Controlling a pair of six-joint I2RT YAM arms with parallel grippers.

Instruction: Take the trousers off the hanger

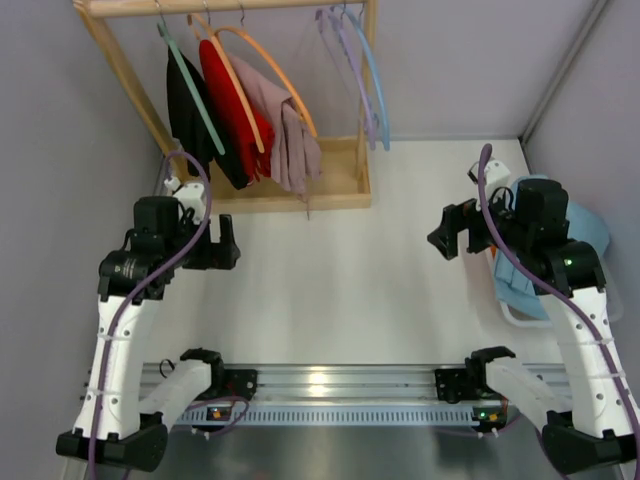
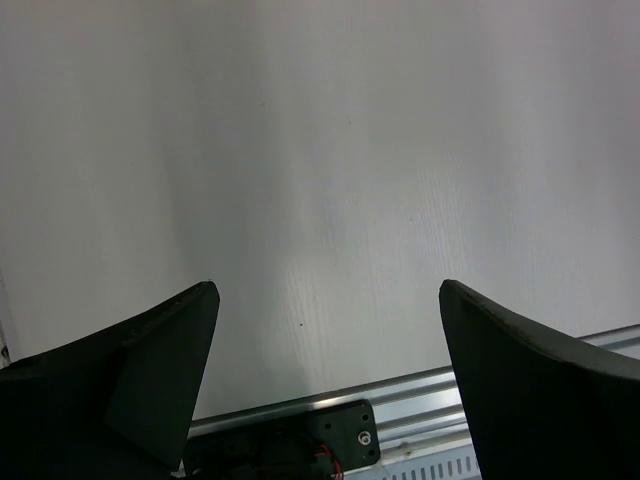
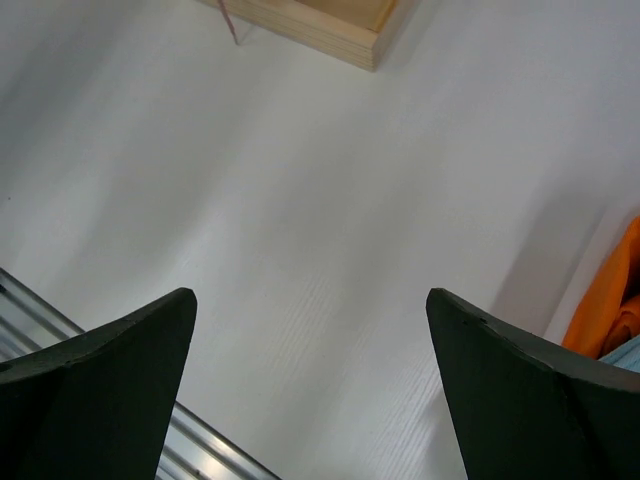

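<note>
I need to raise my left gripper outward, tilt it up and close on the orange hanger's sloping arm (image 1: pixel 288 82), bare beside the dusty-pink trousers.
The dusty-pink trousers (image 1: pixel 285 125) hang limp over the orange hanger (image 1: pixel 262 50) on the wooden rack at the back left. My left gripper (image 1: pixel 228 243) is open and empty, hovering over the white table in front of the rack; the left wrist view (image 2: pixel 327 290) shows only bare table between its fingers. My right gripper (image 1: pixel 445 240) is open and empty at the right of the table, far from the trousers; the right wrist view (image 3: pixel 310 295) shows bare table between its fingers.
The wooden rack (image 1: pixel 340 190) also holds a black garment (image 1: pixel 185 100) on a pale green hanger, a red garment (image 1: pixel 232 100), and empty lilac and blue hangers (image 1: pixel 365 70). A white bin (image 1: pixel 590 235) stands at the right. An aluminium rail (image 1: pixel 330 385) runs along the near edge.
</note>
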